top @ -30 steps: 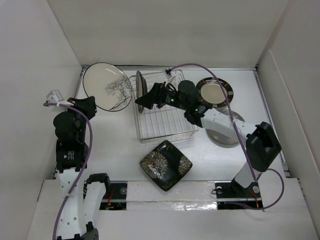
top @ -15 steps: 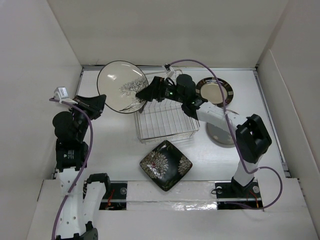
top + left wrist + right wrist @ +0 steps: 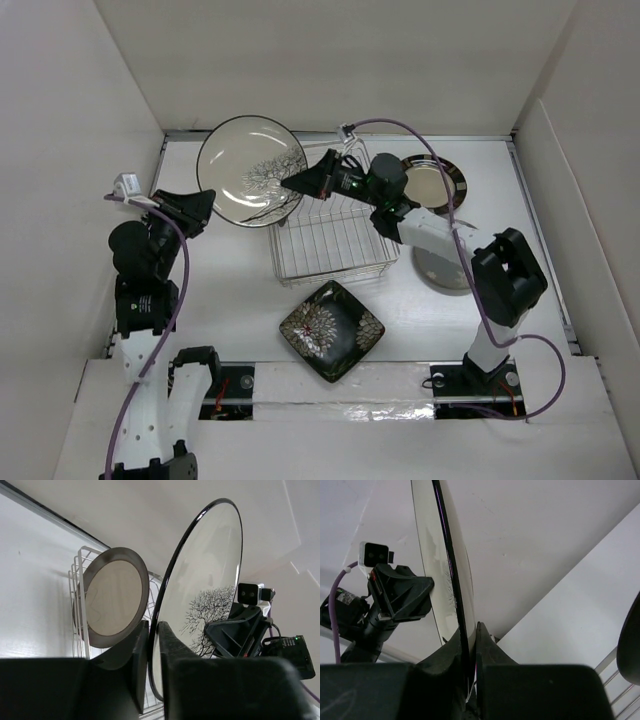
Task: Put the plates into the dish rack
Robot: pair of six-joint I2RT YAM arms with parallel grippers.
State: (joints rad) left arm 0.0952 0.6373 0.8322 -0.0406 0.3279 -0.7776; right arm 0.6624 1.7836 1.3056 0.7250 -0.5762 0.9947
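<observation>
Next, my right gripper turns to bring the cream plate (image 3: 245, 165) upright, lowers it into the rack slots (image 3: 310, 214) beside the dark-rimmed plate and releases it. Those slots stand empty.
The cream plate (image 3: 245, 165) with the dark branch pattern hangs tilted in the air over the left end of the dish rack (image 3: 335, 250). My left gripper (image 3: 203, 203) is shut on its lower-left rim; in the left wrist view the rim of the cream plate (image 3: 210, 570) runs between the two fingers of the left gripper (image 3: 154, 630). My right gripper (image 3: 293, 183) is shut on the opposite rim, and the right wrist view shows the cream plate (image 3: 432, 555) edge-on, pinched by the right gripper (image 3: 470, 630). A dark-rimmed plate (image 3: 112, 605) stands upright in the dish rack (image 3: 80, 575).
A black square flower plate (image 3: 332, 330) lies in front of the rack. A black-rimmed round plate (image 3: 432, 180) lies at the back right. A grey round plate (image 3: 445, 268) sits partly under my right arm. White walls enclose the table on three sides.
The left arm has carried the cream plate to the right, up to the rack. The right gripper has drawn back from the plate standing in the rack and shut on the cream plate's right rim.
</observation>
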